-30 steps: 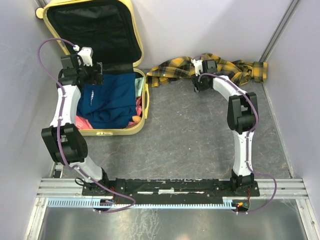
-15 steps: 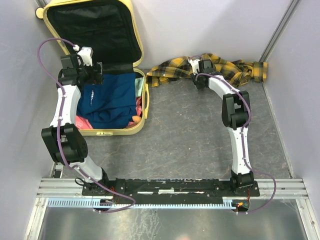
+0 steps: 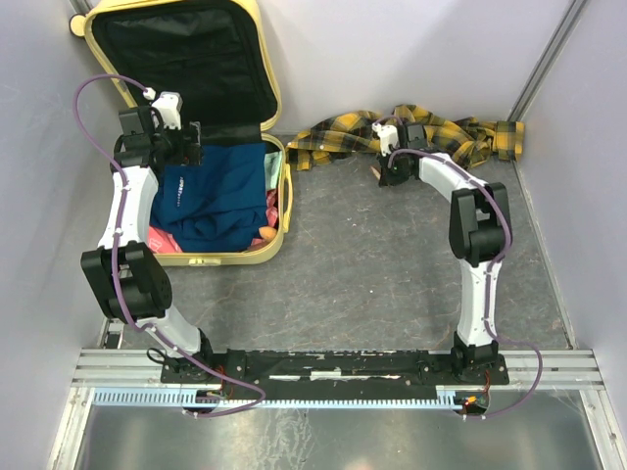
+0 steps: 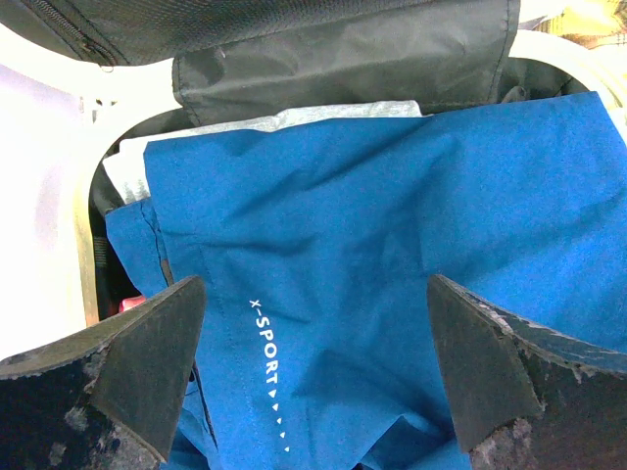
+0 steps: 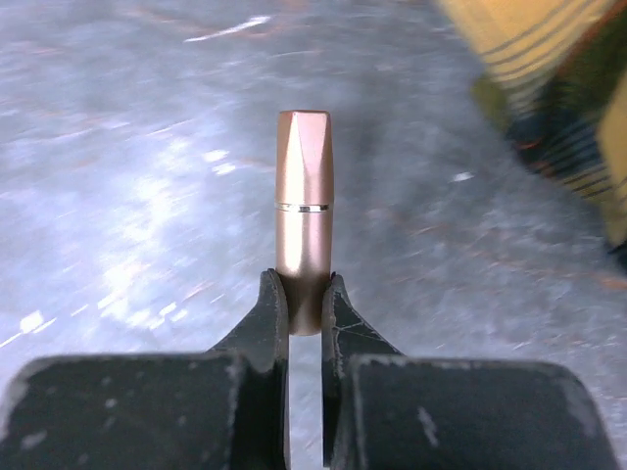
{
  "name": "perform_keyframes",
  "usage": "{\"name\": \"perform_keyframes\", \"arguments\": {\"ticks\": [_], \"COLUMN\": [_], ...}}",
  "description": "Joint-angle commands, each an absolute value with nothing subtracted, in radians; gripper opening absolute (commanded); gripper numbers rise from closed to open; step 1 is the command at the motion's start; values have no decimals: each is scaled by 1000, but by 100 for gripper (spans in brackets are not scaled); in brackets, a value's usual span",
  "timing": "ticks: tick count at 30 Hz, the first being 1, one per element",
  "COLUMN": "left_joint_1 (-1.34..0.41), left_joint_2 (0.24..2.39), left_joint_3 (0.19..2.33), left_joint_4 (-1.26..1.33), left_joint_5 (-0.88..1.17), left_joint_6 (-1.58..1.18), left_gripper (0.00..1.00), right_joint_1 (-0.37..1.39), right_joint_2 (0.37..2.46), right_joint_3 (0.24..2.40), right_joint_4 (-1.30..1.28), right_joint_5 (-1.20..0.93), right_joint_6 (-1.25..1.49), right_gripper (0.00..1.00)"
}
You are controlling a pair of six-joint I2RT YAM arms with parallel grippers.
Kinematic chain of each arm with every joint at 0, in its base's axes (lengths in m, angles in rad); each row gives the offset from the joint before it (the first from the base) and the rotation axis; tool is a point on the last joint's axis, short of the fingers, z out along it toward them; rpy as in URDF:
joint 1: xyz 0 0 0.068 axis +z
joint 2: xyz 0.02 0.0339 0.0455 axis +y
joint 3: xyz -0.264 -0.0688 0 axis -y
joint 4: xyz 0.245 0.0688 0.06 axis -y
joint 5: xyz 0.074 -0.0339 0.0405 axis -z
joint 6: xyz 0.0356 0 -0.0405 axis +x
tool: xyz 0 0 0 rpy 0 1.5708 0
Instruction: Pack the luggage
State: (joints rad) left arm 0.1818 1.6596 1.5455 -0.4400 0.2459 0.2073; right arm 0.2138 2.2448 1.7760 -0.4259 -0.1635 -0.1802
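Note:
My right gripper needs to lift the lipstick toward the suitcase next. Then it should move the lipstick back and down by the orange item (image 3: 265, 236), where the blue garment leaves the corner of the suitcase uncovered.
The pale-yellow suitcase (image 3: 257, 59) lies open at the back left, its black-lined lid raised. A blue X-SPORT garment (image 3: 217, 194) fills its base and also shows in the left wrist view (image 4: 372, 235). My left gripper (image 3: 188, 149) hangs open and empty over the garment, fingers (image 4: 147, 362) wide apart. My right gripper (image 3: 389, 174) is shut on a rose-gold lipstick tube (image 5: 304, 211), held above the grey floor beside the plaid cloth (image 3: 441, 135).
The yellow-and-black plaid cloth (image 5: 568, 88) lies bunched along the back wall. Pink and orange items (image 3: 271, 220) show at the suitcase's right edge. Grey walls close in both sides. The grey floor (image 3: 372, 264) spreads between the arms.
My right gripper has pulled back from the plaid cloth toward the near side, with the arm's elbow swinging right. The left arm has not moved.

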Motion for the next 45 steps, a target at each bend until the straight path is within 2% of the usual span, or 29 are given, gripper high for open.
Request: {"name": "perform_keyframes", "arguments": {"ticks": [1,6,10,19,26,32,38,41,45], "left_joint_1": [180,179,181,180,180,181,181,180,180], "left_joint_2": [1635,1615,1595,1544,1514,1505,1522,1550,1587], "left_joint_3": [1583,1558,1537,1503,1471,1460,1481,1511,1582], "left_joint_4": [-426,-400,-390,-393,-398,-415,-448,-479,-515], "left_joint_5": [274,273,279,267,289,288,275,277,316], "left_joint_6": [182,147,129,147,168,183,212,220,255], "left_gripper": [99,99,99,99,99,99,99,99,99], "right_joint_1": [219,243,330,593,727,785,792,787,751], "right_joint_2": [2029,1949,1919,1990,2073,2196,2201,2175,2146], "right_joint_3": [1685,1660,1671,1797,1861,1944,1960,1961,1957], "right_joint_4": [-374,-338,-241,-181,-205,-284,-291,-287,-233], "right_joint_5": [-460,-633,-726,-690,-797,-711,-677,-667,-692], "right_joint_6": [-168,-57,-5,4,-102,-204,-188,-140,-16], "right_gripper": [2,2,2,2,6,8,47,63,67]}}
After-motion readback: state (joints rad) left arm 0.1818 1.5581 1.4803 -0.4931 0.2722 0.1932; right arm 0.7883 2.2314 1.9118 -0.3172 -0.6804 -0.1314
